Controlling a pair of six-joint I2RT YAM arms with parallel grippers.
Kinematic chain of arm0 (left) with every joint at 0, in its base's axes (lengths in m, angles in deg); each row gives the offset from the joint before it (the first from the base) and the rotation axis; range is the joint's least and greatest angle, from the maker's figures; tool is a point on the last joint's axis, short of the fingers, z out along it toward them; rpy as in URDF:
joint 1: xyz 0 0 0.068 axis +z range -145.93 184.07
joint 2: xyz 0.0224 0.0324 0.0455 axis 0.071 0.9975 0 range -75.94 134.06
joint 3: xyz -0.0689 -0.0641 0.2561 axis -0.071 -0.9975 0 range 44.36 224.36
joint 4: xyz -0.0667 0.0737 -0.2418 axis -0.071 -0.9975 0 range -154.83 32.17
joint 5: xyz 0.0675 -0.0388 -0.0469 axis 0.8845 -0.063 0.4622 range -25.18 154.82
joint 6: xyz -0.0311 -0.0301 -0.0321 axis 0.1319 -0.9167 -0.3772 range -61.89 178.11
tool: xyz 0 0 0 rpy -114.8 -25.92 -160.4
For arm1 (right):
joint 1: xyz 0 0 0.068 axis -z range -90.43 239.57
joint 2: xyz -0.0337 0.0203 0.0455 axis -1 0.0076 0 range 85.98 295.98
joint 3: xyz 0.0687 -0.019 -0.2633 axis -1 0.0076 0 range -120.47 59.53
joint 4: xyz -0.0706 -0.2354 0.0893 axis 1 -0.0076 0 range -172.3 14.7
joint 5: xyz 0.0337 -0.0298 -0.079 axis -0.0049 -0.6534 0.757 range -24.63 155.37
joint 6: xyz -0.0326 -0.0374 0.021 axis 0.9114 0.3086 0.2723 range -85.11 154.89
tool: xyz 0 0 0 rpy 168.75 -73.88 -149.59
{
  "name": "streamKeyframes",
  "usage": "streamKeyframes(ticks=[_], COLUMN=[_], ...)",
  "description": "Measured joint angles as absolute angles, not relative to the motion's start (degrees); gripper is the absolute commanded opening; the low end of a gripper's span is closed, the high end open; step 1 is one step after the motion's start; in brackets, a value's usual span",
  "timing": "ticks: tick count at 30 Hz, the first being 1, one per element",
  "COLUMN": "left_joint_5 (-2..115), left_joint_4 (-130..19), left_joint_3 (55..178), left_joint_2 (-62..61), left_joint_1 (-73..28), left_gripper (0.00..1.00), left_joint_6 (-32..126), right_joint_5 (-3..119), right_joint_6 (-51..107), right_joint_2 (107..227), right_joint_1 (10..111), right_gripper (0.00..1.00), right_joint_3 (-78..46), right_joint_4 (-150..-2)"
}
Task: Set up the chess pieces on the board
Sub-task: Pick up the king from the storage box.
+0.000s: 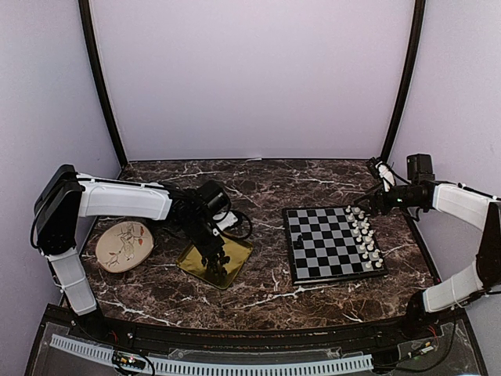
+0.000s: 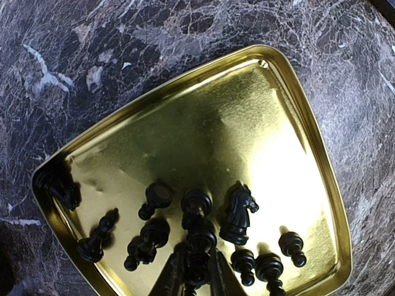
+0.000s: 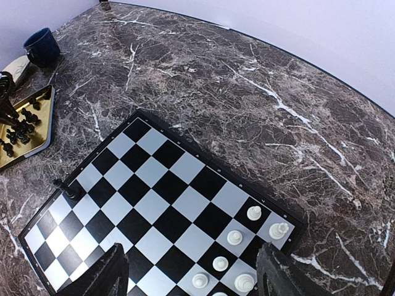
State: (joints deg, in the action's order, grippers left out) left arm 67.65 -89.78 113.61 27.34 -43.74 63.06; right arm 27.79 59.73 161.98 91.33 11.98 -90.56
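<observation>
The light square beyond the board's black piece (image 1: 294, 236) is empty, so my left gripper next needs to go up from the tray (image 1: 239, 252), move across to the board and go down there to let go.
Several black chess pieces (image 2: 239, 213) lie and stand in the gold tray (image 2: 216, 123), among them a knight. My left gripper (image 2: 196, 274) reaches down into the tray (image 1: 239, 252), its fingers closed against the sides of one upright black piece (image 2: 199, 262). The board (image 1: 329, 243) lies to the right. White pieces (image 1: 364, 235) stand in two columns along its right side, and one black piece (image 1: 298, 241) stands at its left edge. My right gripper (image 3: 194, 259) hovers open over the board (image 3: 154, 203) near the white pieces (image 3: 234, 237), holding nothing.
A round floral plate (image 1: 124, 244) sits left of the tray, under my left arm. A dark blue cup (image 3: 42, 46) stands beyond the tray at the far left. Dark marble table (image 1: 274, 188) surrounds everything, enclosed by pale walls.
</observation>
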Motion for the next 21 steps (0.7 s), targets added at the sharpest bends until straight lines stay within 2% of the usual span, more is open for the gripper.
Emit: streamKeyframes(ticks=[8, 21], left_joint_5=[67.3, 66.4], left_joint_4=[-90.6, -92.0], left_joint_3=[113.6, 114.3], left_joint_2=[27.5, 27.7], left_joint_1=[-43.8, -44.1], left_gripper=[0.19, 0.08], left_joint_6=[63.1, 63.0], right_joint_5=[27.8, 27.9], right_joint_6=[59.7, 59.7], right_joint_2=[162.0, 162.0], right_joint_1=[91.3, 91.3], right_gripper=[0.71, 0.71], right_joint_3=[12.0, 12.0], right_joint_4=[-90.6, -90.6])
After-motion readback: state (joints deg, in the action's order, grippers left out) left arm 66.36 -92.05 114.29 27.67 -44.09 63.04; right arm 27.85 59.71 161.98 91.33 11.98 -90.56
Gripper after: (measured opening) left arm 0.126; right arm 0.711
